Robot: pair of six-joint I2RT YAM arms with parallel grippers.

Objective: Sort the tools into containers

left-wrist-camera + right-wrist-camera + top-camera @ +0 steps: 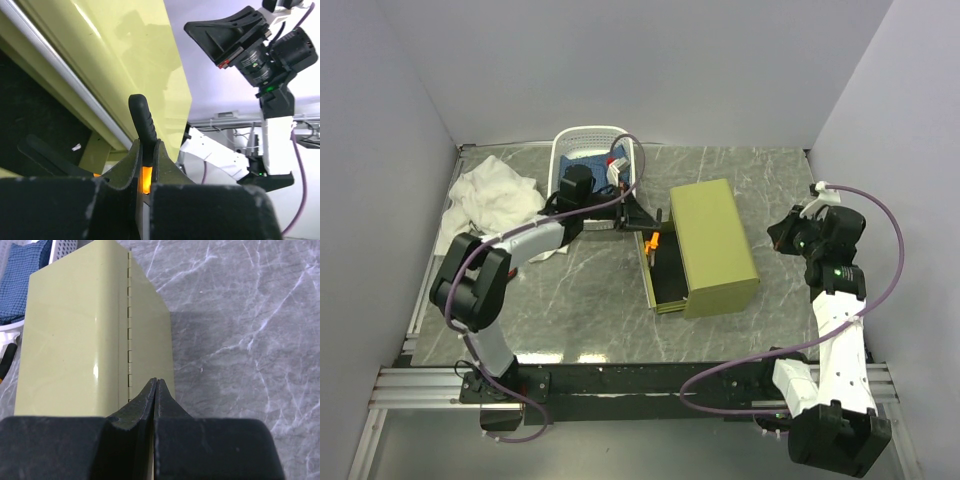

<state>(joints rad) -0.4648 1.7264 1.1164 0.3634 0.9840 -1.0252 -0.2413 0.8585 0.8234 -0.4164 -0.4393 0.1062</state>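
Observation:
Next, my left gripper moves down toward the drawer's dark bottom below and releases the pliers point(654, 243), which already hang over the open drawer.
My left gripper point(645, 230) is shut on the pliers point(654, 243), held by one orange-black handle over the far end of the open drawer point(665, 285) of the olive-green chest point(715, 245). In the left wrist view the black handle point(142, 117) sticks up between the fingers of the left gripper point(146, 145), with orange showing lower down, next to the chest wall point(125, 60). My right gripper point(782, 232) hangs to the right of the chest, shut and empty. The right wrist view has the right gripper point(155, 382) beside the chest's hinged side point(75, 340).
A white perforated basket point(582, 137) with blue fabric point(25, 280) stands at the back, behind my left wrist. A crumpled white cloth point(495, 195) lies at the back left. Grey walls close in the marble table point(590, 310) on three sides.

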